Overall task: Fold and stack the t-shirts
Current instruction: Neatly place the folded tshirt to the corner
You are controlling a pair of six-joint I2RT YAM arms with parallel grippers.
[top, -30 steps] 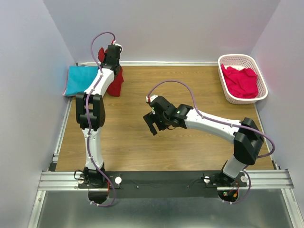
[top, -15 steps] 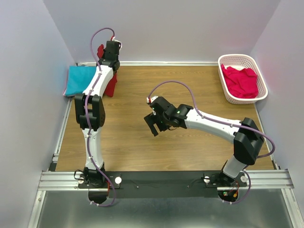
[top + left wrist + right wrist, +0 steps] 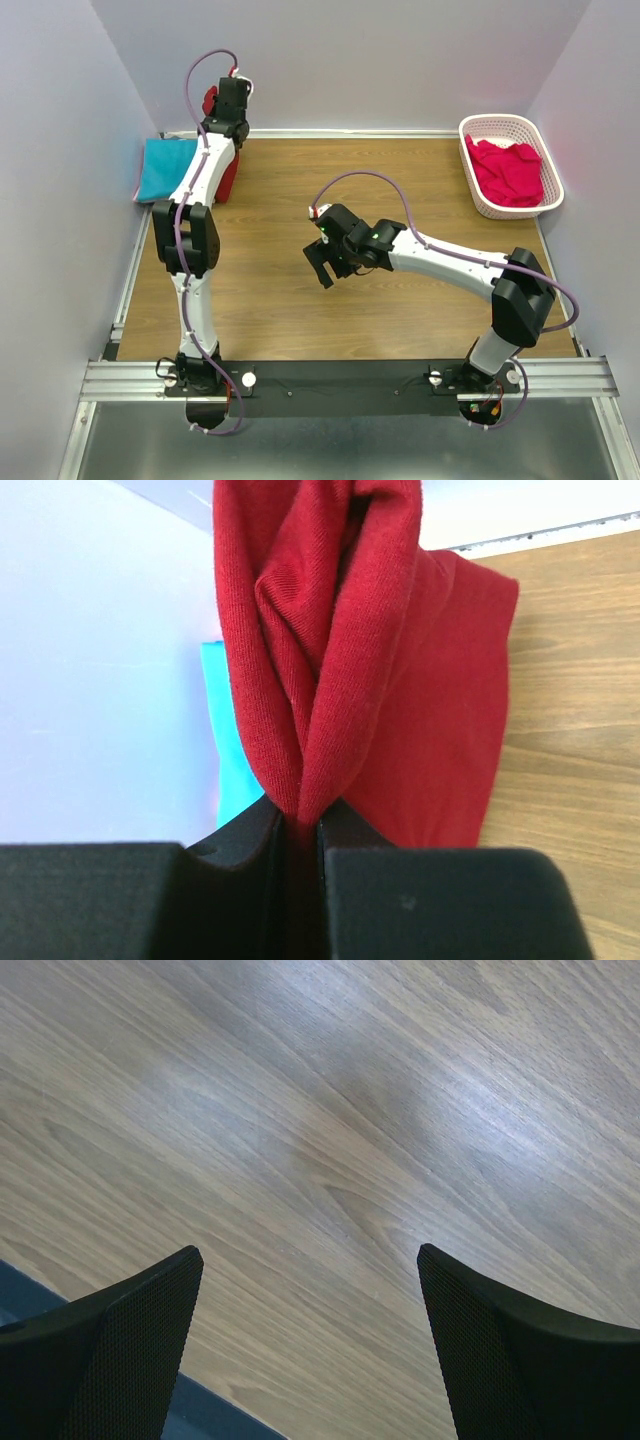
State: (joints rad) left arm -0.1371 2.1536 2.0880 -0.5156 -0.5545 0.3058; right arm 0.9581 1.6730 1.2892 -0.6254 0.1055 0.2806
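The folded turquoise t-shirt (image 3: 165,168) (image 3: 233,765) lies left of my left gripper in the top view, so next my left gripper will swing the dark red one across it and release.
My left gripper (image 3: 218,105) is shut on the folded dark red t-shirt (image 3: 380,680) and holds it hanging at the far left of the table; the cloth also shows in the top view (image 3: 226,178), beside the arm. The folded turquoise t-shirt (image 3: 165,168) lies flat at the far left edge, just left of the hanging red one; a strip of it shows in the left wrist view (image 3: 228,750). The pinkish-red t-shirt (image 3: 508,172) lies crumpled in the white basket (image 3: 470,130). My right gripper (image 3: 322,262) is open and empty over bare wood at the table's middle.
The white latticed basket stands at the far right corner. Pale walls close in the table at the back and both sides. A metal rail (image 3: 350,378) with the arm bases runs along the near edge.
My left gripper has carried the dark red t-shirt up and to the left, toward the turquoise t-shirt. The right arm has barely moved.
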